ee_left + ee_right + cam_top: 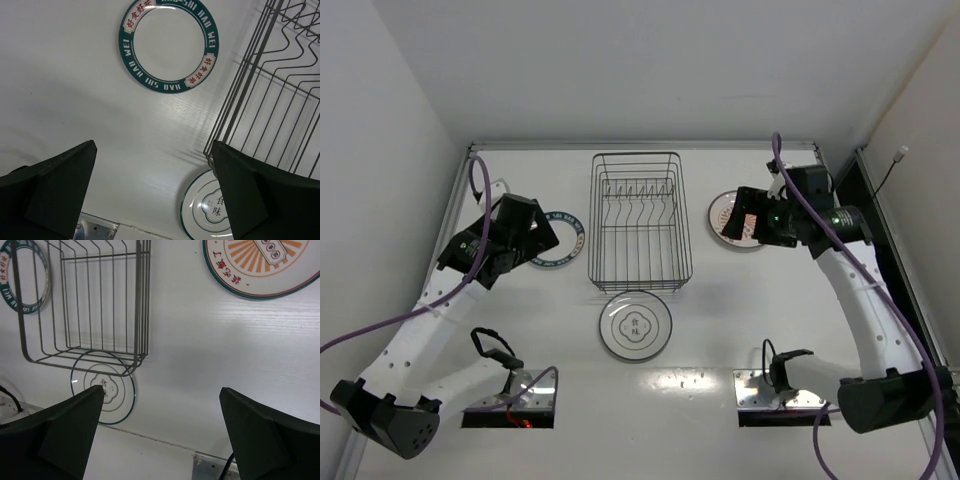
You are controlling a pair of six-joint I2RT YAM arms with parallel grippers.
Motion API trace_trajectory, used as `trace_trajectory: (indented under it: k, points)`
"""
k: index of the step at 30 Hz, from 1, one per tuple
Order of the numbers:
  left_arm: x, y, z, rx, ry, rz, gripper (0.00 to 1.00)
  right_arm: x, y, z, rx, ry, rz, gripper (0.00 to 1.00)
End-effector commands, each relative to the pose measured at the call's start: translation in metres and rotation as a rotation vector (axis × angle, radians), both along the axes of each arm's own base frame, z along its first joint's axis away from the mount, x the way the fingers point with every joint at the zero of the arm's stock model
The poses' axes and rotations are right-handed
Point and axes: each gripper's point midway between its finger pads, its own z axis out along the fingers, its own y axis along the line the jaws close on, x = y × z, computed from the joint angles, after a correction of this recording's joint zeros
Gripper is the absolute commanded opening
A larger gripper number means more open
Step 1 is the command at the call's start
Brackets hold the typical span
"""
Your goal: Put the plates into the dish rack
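Observation:
Next, my right gripper lowers and tilts to close on the white-and-orange plate's edge away from the rack beside it, since the plate lies flat.
The wire dish rack [592,215] stands at the table's centre and holds no plates. The teal-banded plate [565,240] lies flat to its left, the reddish-brown patterned plate [724,220] flat to its right, and the dark-ringed plate [636,325] flat in front of it. My left gripper [535,238] hovers open and empty over the teal plate's left edge. My right gripper [750,215] hovers open and empty over the reddish plate. The left wrist view shows the teal plate [168,45], the rack [231,95] and the ringed plate [210,210] beyond the left gripper [155,190].
The right wrist view shows the rack [142,305], the reddish plate [265,265] and the ringed plate [107,390] under the right gripper [160,435]. White walls close the table on the left, back and right. Metal base plates [780,395] sit at the near edge.

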Motion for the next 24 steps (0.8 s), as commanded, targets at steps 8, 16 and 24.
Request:
trace_trajectory:
  k: [8, 16, 24]
  points:
    - [0.001, -0.007, -0.010, -0.028, 0.037, -0.010, 1.00, 0.032, -0.024, -0.095, 0.043, 0.288, -0.104, 1.00]
    - [0.000, -0.011, -0.017, -0.034, 0.065, -0.033, 1.00, 0.083, -0.084, -0.115, 0.182, 0.252, -0.297, 0.98]
    - [-0.007, -0.012, -0.029, -0.033, 0.099, -0.054, 1.00, 0.101, -0.145, -0.169, 0.348, 0.309, -0.455, 0.97]
